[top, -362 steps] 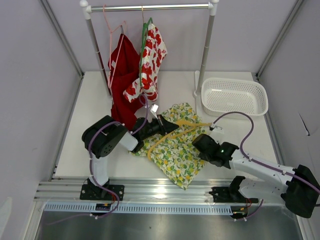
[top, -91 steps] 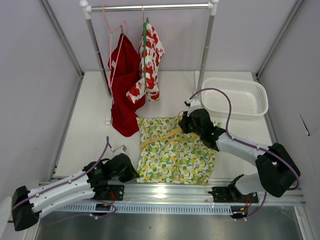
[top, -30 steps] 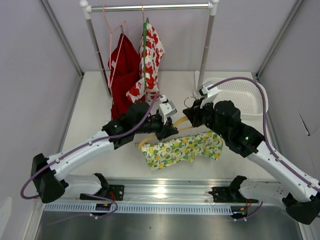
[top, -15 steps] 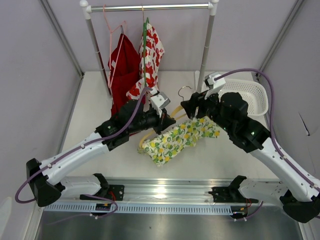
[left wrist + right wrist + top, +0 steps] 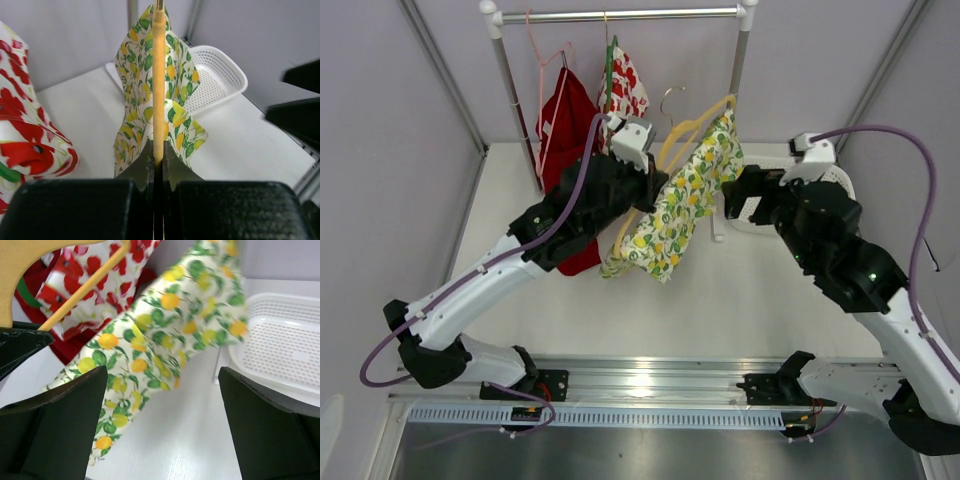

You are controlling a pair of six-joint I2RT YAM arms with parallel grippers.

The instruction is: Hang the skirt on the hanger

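Observation:
Next I will move my left gripper outward and up, lower the hanger's hook onto the bar's bare part (image 5: 665, 15) and release, since the skirt (image 5: 682, 195) already drapes over the hanger.
The skirt (image 5: 682, 195), white with lemons and leaves, drapes over the yellow-tan hanger (image 5: 692, 122), which is held up in the air just below the rail. My left gripper (image 5: 642, 188) is shut on the hanger's shoulder, near the hook; in the left wrist view the hanger (image 5: 159, 75) runs up from between the closed jaws (image 5: 159, 151) with the skirt (image 5: 142, 107) hanging beyond it. My right gripper (image 5: 739, 198) stands open to the right of the skirt, holding nothing. In the right wrist view the skirt (image 5: 160, 335) hangs beyond the wide-apart fingers (image 5: 162, 390), beside the hanger (image 5: 82, 287).
A metal rail (image 5: 620, 15) on two posts spans the back, carrying a red garment (image 5: 565, 125) on a pink hanger (image 5: 535, 45) and a red-flowered garment (image 5: 628, 90) on a green hanger (image 5: 610, 62). A white basket (image 5: 840, 185) sits at the right rear, partly behind my right arm.
The left gripper has lifted the hanger and skirt up and back towards the rail. The right gripper has let go, opened wide and drawn away to the right.

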